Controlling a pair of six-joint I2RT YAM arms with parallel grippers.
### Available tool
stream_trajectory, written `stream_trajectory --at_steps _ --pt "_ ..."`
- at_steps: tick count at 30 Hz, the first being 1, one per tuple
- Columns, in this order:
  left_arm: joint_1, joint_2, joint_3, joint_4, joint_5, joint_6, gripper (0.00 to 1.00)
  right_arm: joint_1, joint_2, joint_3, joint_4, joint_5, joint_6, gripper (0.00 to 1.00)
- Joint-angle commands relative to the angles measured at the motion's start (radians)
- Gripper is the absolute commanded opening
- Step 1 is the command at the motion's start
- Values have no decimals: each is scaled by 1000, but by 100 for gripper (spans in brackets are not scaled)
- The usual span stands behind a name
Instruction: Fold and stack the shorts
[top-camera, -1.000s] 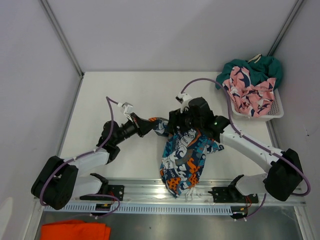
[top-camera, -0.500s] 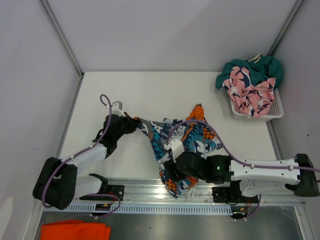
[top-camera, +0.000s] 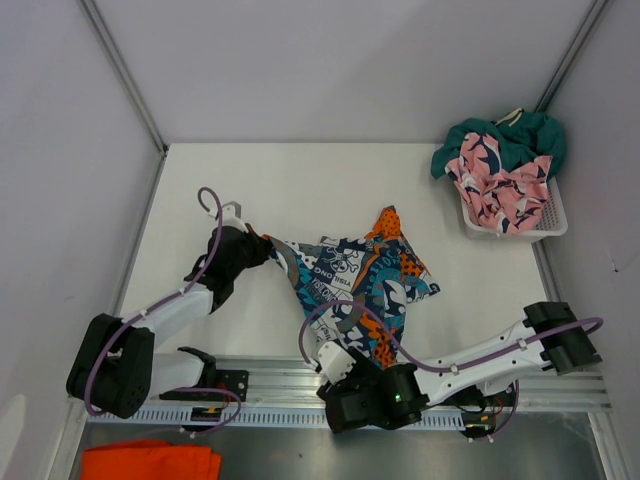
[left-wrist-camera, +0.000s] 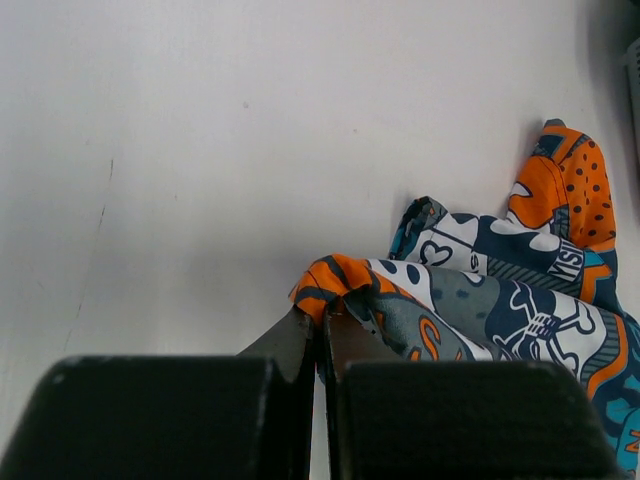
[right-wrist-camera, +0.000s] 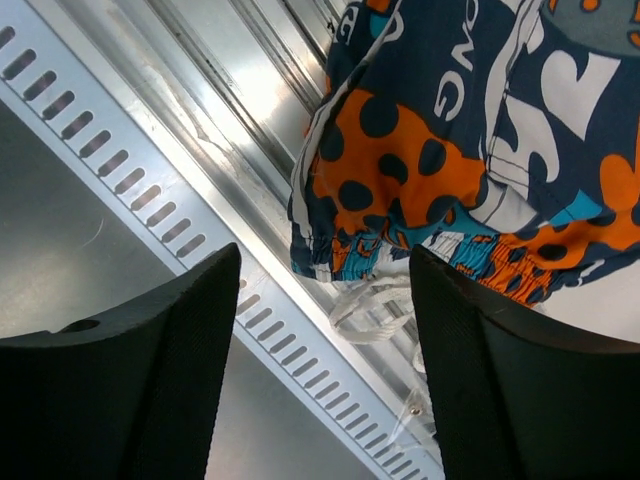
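I will lower my right gripper onto the dotted waistband corner of the print shorts and close it next, because that corner is just below, between its open fingers.
The blue, orange and white print shorts (top-camera: 352, 285) lie spread on the table, their waistband and white drawstring (right-wrist-camera: 375, 300) hanging over the front rail. My left gripper (top-camera: 262, 246) is shut on an orange corner of the print shorts (left-wrist-camera: 335, 275) at their left end, its fingers (left-wrist-camera: 300, 335) low over the table. My right gripper (right-wrist-camera: 325, 255) is open and holds nothing. It hovers over the rail just short of the waistband, at the near edge (top-camera: 350, 385). Pink shark shorts (top-camera: 500, 185) and teal shorts (top-camera: 505, 140) sit piled in the basket.
A white mesh basket (top-camera: 545, 225) stands at the table's back right corner. A metal slotted rail (top-camera: 260, 378) runs along the near edge. A bright orange cloth (top-camera: 150, 462) lies below the rail at the bottom left. Grey walls enclose the table.
My right arm has swung from over the middle of the print shorts down to the near rail, leaving them spread flatter. My left gripper has drawn its corner slightly to the left.
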Motion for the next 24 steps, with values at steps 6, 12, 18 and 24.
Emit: stream_trajectory --at_steps 6,12,18,24 --pt "6 2 36 12 -8 9 0 31 129 103 -128 121 155 74" --pt "6 -3 33 12 -10 12 0 19 269 139 -165 119 164 56" --pt "6 -15 31 16 -18 20 0 16 280 156 -286 168 247 0" --pt "4 -88 23 -13 -24 19 0 -7 78 175 -392 309 344 0"
